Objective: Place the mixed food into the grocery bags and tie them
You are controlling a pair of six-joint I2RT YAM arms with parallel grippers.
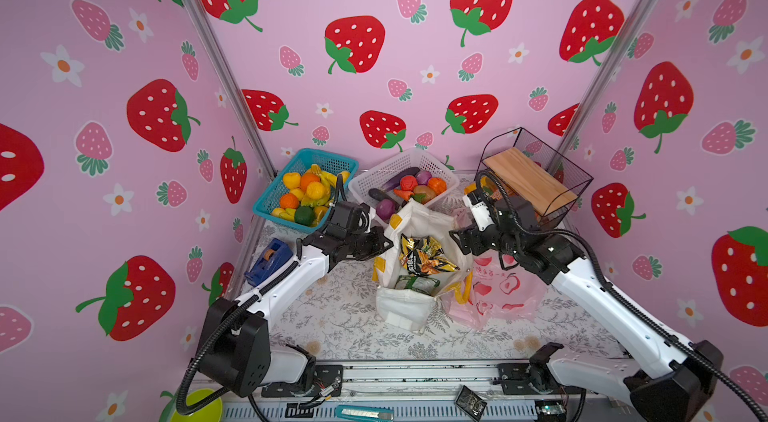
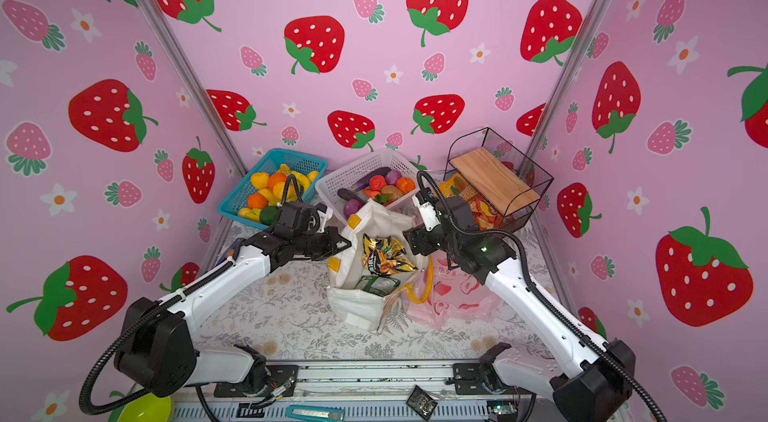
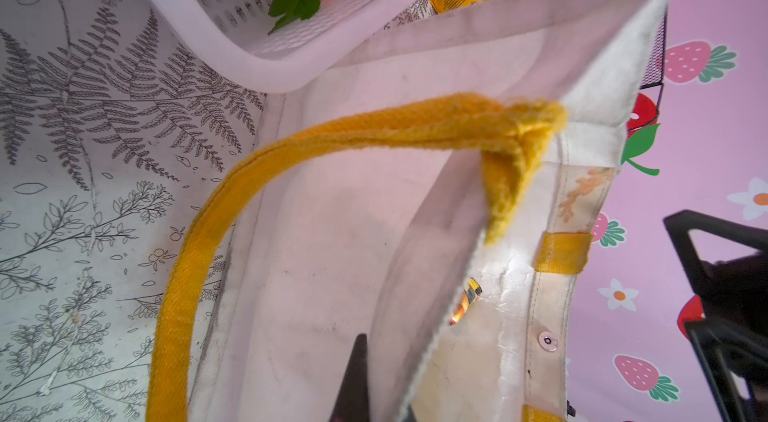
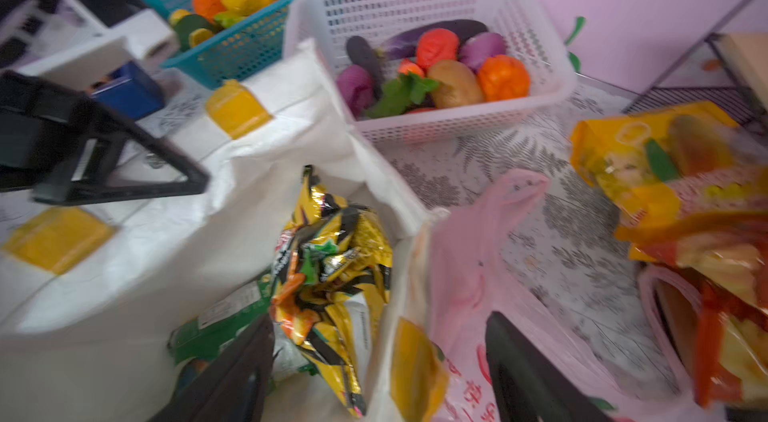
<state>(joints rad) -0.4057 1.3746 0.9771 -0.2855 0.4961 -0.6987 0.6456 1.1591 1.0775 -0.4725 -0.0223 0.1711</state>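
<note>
I will next use my left gripper to pull the rim of the tote (image 1: 409, 308) toward the blue tape dispenser (image 1: 269, 262) and release it alongside, because the tote stands against the pink plastic bag.
The white tote (image 1: 409, 308) with yellow handles (image 3: 199, 258) stands open mid-table, seen in both top views (image 2: 357, 310). A yellow-black snack packet (image 1: 424, 256) (image 4: 332, 258) and a green packet (image 1: 415, 283) lie inside it. My left gripper (image 1: 384, 243) (image 3: 382, 374) is shut on the tote's left rim, one finger outside the cloth. My right gripper (image 1: 457, 239) (image 4: 378, 357) hangs open over the tote's right rim, holding nothing. The pink plastic bag (image 1: 498, 291) (image 4: 478, 254) lies slumped against the tote's right side. Toy vegetables (image 1: 419, 187) sit in the white basket (image 1: 365, 183).
A blue basket (image 1: 270, 195) of toy fruit stands at the back left. A black wire rack (image 1: 540, 166) with a wooden shelf stands at the back right, with snack packets (image 4: 665, 158) under it. A blue tape dispenser (image 1: 268, 260) sits by the left wall.
</note>
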